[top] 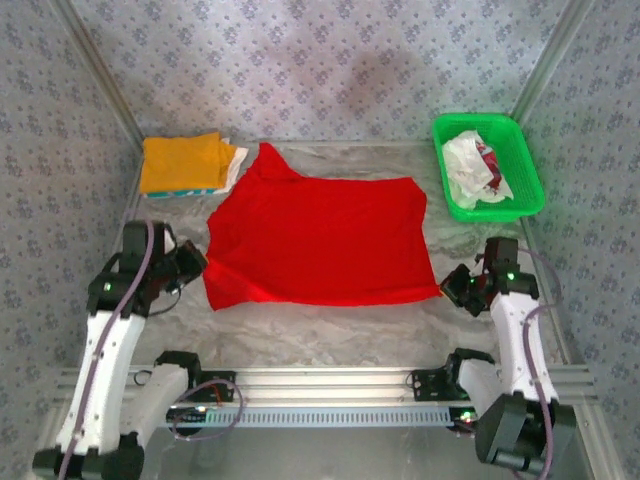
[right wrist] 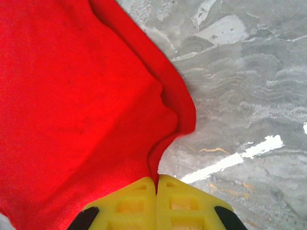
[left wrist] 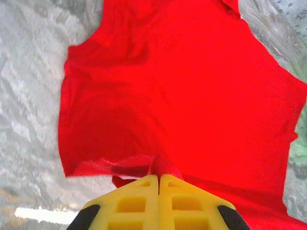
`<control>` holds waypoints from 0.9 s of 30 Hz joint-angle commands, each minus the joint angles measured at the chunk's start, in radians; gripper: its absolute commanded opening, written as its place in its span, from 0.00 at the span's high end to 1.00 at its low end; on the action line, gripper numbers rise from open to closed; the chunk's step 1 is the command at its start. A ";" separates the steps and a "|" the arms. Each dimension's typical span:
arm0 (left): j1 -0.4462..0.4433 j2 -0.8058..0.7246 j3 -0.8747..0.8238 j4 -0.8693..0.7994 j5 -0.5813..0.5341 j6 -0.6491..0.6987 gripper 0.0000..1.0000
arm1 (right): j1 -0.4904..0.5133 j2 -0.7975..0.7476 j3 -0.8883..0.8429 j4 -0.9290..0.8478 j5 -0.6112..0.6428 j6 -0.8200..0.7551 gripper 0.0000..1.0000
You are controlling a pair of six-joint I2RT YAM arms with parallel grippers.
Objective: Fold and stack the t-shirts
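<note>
The shirt lies spread unfolded, so my right gripper needs to carry the pinched hem outward and release it on the shirt's basket-side edge.
A bright red t-shirt (top: 318,238) lies spread across the middle of the table. My left gripper (top: 196,262) is shut on its near-left corner, and a pinched fold of red cloth (left wrist: 163,165) rises from the yellow jaws (left wrist: 159,178). At the near-right corner my right gripper (top: 452,287) is shut on the shirt's hem (right wrist: 160,163), the cloth drawn into the closed jaws (right wrist: 156,181). An orange-yellow t-shirt (top: 182,161) sits folded on teal and white ones at the back left. A white t-shirt with red marks (top: 474,167) lies crumpled in the basket.
A green mesh basket (top: 525,165) stands at the back right. Patterned walls close in the back and both sides. A metal rail (top: 330,380) with the arm bases runs along the near edge. Bare marbled tabletop (top: 330,330) lies between the shirt and the rail.
</note>
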 commanded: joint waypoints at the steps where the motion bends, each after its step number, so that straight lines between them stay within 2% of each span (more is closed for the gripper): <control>1: 0.008 0.077 0.051 0.121 -0.047 0.097 1.00 | 0.014 0.053 0.037 0.069 0.056 -0.015 1.00; 11: 0.010 0.342 0.152 0.187 -0.052 0.190 1.00 | 0.078 0.284 0.114 0.163 0.102 -0.033 0.97; 18: 0.014 0.382 0.154 0.187 -0.100 0.226 1.00 | 0.128 0.373 0.167 0.193 0.137 -0.031 0.97; 27: 0.031 0.477 0.210 0.202 -0.141 0.263 1.00 | 0.140 0.468 0.248 0.211 0.154 -0.037 0.98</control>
